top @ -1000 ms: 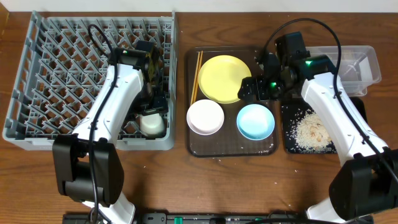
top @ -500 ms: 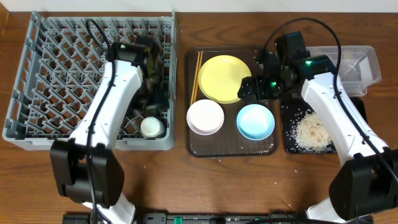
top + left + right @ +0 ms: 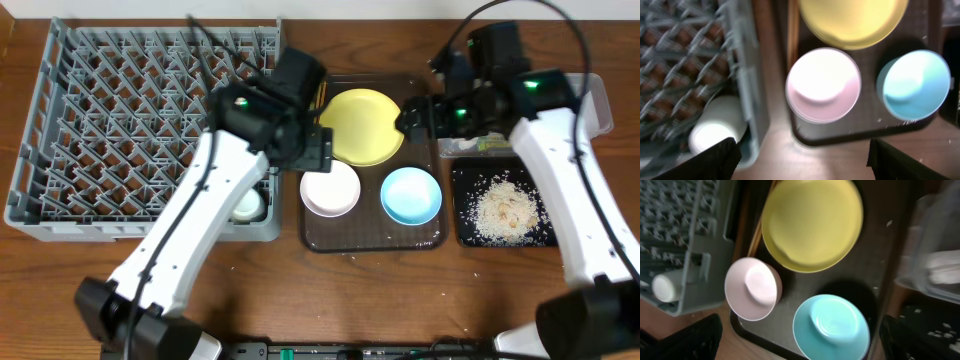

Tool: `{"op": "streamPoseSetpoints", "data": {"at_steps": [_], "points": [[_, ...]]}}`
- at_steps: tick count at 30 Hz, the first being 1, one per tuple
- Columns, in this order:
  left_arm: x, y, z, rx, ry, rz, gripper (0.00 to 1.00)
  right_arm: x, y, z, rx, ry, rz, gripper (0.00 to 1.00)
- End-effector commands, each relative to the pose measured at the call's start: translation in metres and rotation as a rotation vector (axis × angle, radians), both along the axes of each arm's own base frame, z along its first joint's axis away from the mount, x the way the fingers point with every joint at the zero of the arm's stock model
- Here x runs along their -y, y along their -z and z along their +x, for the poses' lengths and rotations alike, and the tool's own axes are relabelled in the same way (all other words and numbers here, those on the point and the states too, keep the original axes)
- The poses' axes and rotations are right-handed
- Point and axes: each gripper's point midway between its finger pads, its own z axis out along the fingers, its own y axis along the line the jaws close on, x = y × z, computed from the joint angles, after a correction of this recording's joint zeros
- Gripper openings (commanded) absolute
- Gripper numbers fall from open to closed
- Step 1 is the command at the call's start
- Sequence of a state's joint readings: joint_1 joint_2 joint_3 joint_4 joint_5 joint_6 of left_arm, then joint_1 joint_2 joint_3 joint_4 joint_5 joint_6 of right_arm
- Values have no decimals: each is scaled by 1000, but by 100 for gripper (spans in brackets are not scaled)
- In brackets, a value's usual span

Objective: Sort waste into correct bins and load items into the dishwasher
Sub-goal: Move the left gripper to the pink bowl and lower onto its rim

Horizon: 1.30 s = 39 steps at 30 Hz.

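Next, my left gripper lowers and turns onto the white bowl's rim (image 3: 303, 188) (image 3: 788, 88) on the side by the rack.
The grey dishwasher rack (image 3: 120, 130) holds the small white cup (image 3: 245, 205) lying at its front right corner. On the brown tray sit the yellow plate (image 3: 362, 125), white bowl (image 3: 330, 188), light blue bowl (image 3: 411, 195) and chopsticks (image 3: 319, 100). My left gripper (image 3: 308, 150) hangs open and empty just above the white bowl (image 3: 823, 85). My right gripper (image 3: 418, 118) is open and empty over the tray's right side, above the blue bowl (image 3: 832, 325). Crumbs (image 3: 500, 208) lie in the black tray (image 3: 465, 228). The clear tub (image 3: 585, 100) stands behind it.
The dark brown serving tray (image 3: 365, 238) lies between the rack and the black tray. A few stray crumbs dot the wooden table (image 3: 300, 290) near the front. Both arms reach over the serving tray, close to each other.
My left gripper has left the cup lying in the rack, risen and swung right to the white bowl. My right arm has shifted back and slightly right.
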<state>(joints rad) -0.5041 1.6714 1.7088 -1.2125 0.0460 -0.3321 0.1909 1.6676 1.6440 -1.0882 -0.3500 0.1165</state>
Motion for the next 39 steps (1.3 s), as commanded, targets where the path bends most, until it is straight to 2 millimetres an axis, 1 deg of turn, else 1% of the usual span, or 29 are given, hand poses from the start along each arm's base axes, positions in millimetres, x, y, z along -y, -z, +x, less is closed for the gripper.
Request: {"op": "streamPoseSetpoints", "data": {"at_steps": [1,4,7,13,16,18,20,22,23,26,29,32,35,39], "points": [[10,11,5,-5,14,4,85,17,-40,-6,95,33,9,98],[17,19,7,-25,-43,-10,84,25,-47,-13,104,54,-9,96],[23,32,4,-68,-87,-5,81,33,-44,-15,93,83,-45,95],[54,60,-14,-144,-71,9,80,45,-39,-13,72,169,-82,95],[69,73,-15,-152,-55,15,80,51,-39,-12,61,213,-75,96],[74,81,-14,-157,-47,25,78,56,-39,-11,57,237,-71,96],[72,89,-11,-159,-53,48,78,60,-39,-10,52,248,-70,98],[61,94,-4,-145,-68,94,78,60,-38,-11,47,248,-72,98],[56,95,1,-132,-40,119,78,61,-38,-12,45,248,-73,98],[46,96,11,-103,138,169,81,60,-37,-13,41,246,-73,99],[35,98,18,-95,315,214,82,59,-36,-14,36,243,-75,99],[27,104,23,-101,406,241,82,59,-36,-15,31,243,-76,99],[21,115,25,-118,462,261,81,59,-35,-16,28,242,-77,99],[21,133,24,-160,502,277,72,59,-35,-16,27,240,-78,99]]}}
